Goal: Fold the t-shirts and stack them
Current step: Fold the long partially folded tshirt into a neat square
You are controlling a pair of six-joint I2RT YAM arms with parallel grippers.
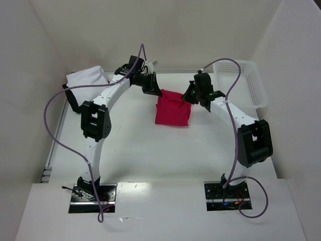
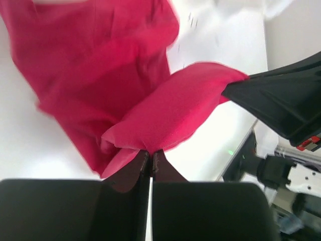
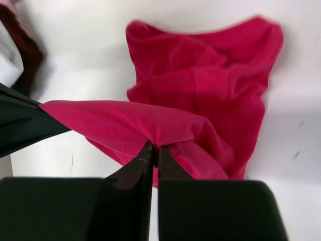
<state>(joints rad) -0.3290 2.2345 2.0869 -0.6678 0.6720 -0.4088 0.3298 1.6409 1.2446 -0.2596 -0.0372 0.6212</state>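
Note:
My right gripper is holding the pinched edge and next needs to lower it outward onto the flat far part of the crimson t-shirt, below and outward of the gripper, and release it.
The crimson red t-shirt hangs between my two grippers at the far middle of the table, its lower part resting on the tabletop. My left gripper is shut on its top left edge; the left wrist view shows the red cloth pinched at the fingertips. My right gripper is shut on the top right edge; the right wrist view shows the red cloth stretched taut to the other gripper. A white t-shirt lies on a dark one at the far left, partly behind my left arm.
A white plastic mesh basket stands at the far right corner. White walls close in the table on the left, back and right. The two arm bases sit at the near edge.

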